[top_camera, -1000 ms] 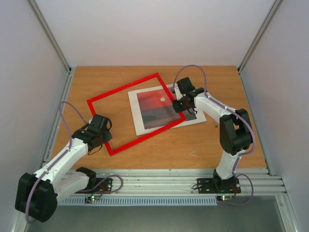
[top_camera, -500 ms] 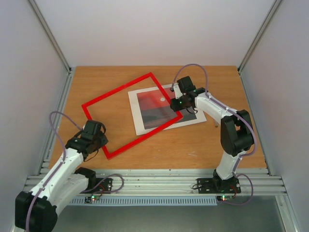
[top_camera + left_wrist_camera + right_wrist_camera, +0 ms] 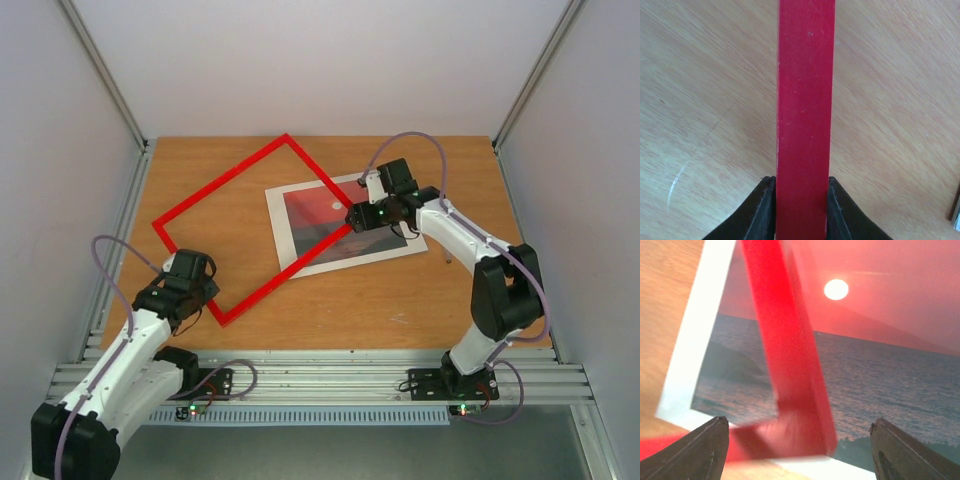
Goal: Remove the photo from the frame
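The left gripper swings the frame's bar over bare wood next, turning toward the nearer side bar, and then releases it, because the frame's corner overlaps the photo [image 3: 318, 222].
The thin red frame [image 3: 220, 180] lies skewed across the table's left half, and its right corner overlaps the photo [image 3: 318, 222]. The photo is a sunset print with a white sun, lying on the wood partly under the frame. My left gripper [image 3: 200, 292] is shut on the frame's near-left bar [image 3: 804, 125], one black finger [image 3: 762, 210] pressed to each side. My right gripper [image 3: 358, 218] hovers over the frame's right corner [image 3: 800, 435], open wide. Its fingertips [image 3: 715, 440] stand clear of the red bar, with the photo [image 3: 880, 365] beneath.
A white border or sheet [image 3: 283, 250] surrounds the print. Metal rails [image 3: 120, 250] and grey walls bound the wooden table [image 3: 450, 300] on both sides. The arm bases [image 3: 445, 380] sit on the slotted rail at the near edge.
My right gripper has opened and let go of the frame's corner. My left gripper pulled the frame leftward and turned it, so less of it covers the photo.
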Motion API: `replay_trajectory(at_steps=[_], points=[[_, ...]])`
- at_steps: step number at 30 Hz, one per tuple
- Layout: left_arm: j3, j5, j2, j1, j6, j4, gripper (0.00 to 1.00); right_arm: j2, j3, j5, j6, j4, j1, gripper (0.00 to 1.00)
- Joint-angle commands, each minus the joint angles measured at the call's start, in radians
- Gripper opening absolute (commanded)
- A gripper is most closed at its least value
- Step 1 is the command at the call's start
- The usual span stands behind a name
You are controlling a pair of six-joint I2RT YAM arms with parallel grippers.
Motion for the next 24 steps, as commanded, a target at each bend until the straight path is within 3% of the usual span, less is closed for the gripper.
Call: replay_trajectory(at_steps=[1, 7, 8, 9, 13, 20, 24], points=[[0.042, -0.073, 0.011, 0.011, -0.1, 0.099, 0.01, -0.105, -0.043, -0.1, 0.043, 0.051, -0.001, 0.79], [0.082, -0.125, 0.1, 0.014, -0.148, 0.088, 0.0, -0.243, -0.163, -0.265, 0.127, 0.201, -0.001, 0.84], [0.087, -0.138, 0.112, 0.017, -0.157, 0.087, 0.01, -0.263, -0.182, -0.274, 0.138, 0.216, -0.001, 0.95], [0.093, -0.145, 0.121, 0.022, -0.169, 0.087, 0.0, -0.284, -0.202, -0.274, 0.144, 0.224, -0.001, 0.98], [0.102, -0.123, 0.163, 0.096, -0.182, 0.117, 0.01, -0.351, -0.292, -0.246, 0.147, 0.238, -0.001, 0.98], [0.087, 0.025, 0.224, 0.328, -0.204, 0.188, 0.0, -0.441, -0.471, -0.193, 0.212, 0.362, -0.001, 0.98], [0.092, 0.024, 0.268, 0.37, -0.259, 0.202, 0.0, -0.435, -0.53, -0.186, 0.253, 0.43, -0.001, 0.98]])
